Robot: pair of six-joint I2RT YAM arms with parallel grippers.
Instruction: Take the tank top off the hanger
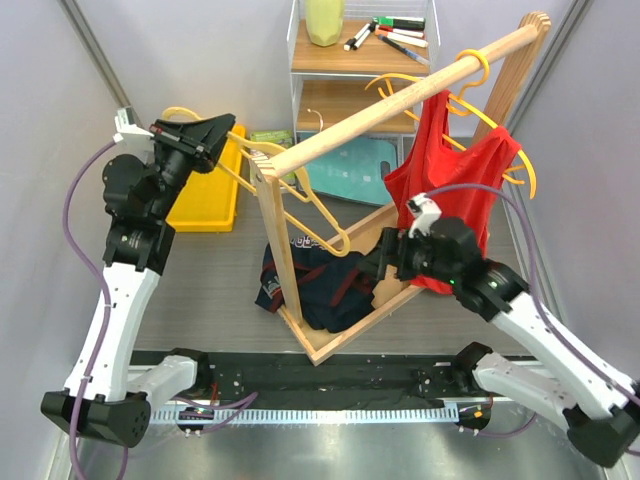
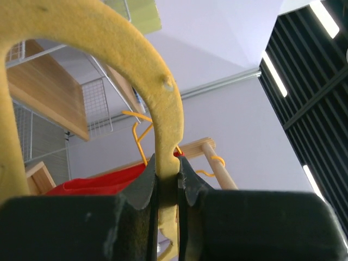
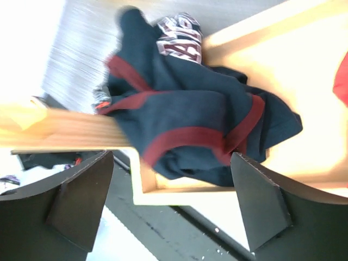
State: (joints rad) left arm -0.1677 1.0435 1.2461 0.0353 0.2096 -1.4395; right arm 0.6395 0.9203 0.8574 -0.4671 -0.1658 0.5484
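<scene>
The bare hanger's lower end is left of my right gripper in the top view, so I will tilt up from the navy top and reach across to it.
My left gripper (image 1: 222,135) is shut on a bare yellow hanger (image 1: 300,205), held up at the left end of the wooden rod (image 1: 400,95). In the left wrist view the pads (image 2: 147,187) pinch the hanger's thick hook (image 2: 163,119). A navy tank top with dark red trim (image 1: 320,280) lies crumpled on the rack's base, off the hanger. My right gripper (image 1: 378,262) is open just right of and above it. In the right wrist view the tank top (image 3: 185,114) lies beyond the spread fingers (image 3: 81,196), untouched. A red tank top (image 1: 450,190) hangs from another yellow hanger (image 1: 470,70) on the rod.
The rack's wooden base frame (image 1: 350,335) surrounds the navy top. A yellow bin (image 1: 210,190) stands at the left. A wire shelf (image 1: 400,60) at the back holds markers and a green cup (image 1: 325,20). A teal item (image 1: 350,175) lies behind the rack.
</scene>
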